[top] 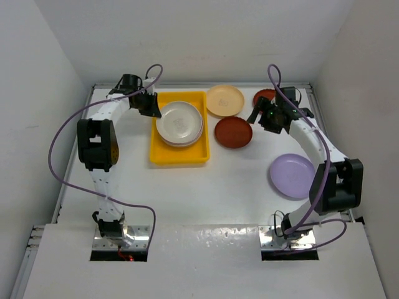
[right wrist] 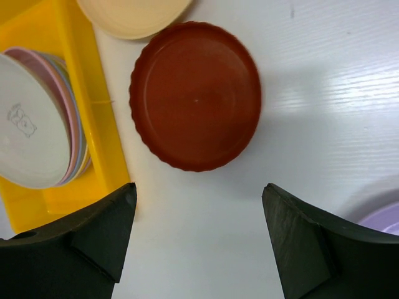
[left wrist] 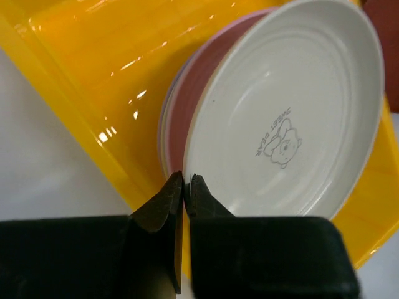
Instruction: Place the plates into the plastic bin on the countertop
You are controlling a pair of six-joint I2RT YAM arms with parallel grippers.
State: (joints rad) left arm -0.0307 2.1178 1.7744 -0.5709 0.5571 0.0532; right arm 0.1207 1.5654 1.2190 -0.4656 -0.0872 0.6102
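The tan plate's rim opposite the bin is clear of the dark red plate. My right gripper should next move outward and down, past the dark red plate, onto that rim.
The yellow plastic bin holds a stack of plates, topped by a white plate printed with a small bear. My left gripper is at the stack's far-left edge, shut on the white plate's rim. On the countertop lie a dark red plate, a tan plate, a purple plate and another dark red plate, partly hidden by the right arm. My right gripper hangs open, near the first dark red plate and right of it, holding nothing.
White wall panels enclose the countertop on the left, back and right. The left arm's purple cable loops out over the left side. The bin's right rim stands close to the first dark red plate.
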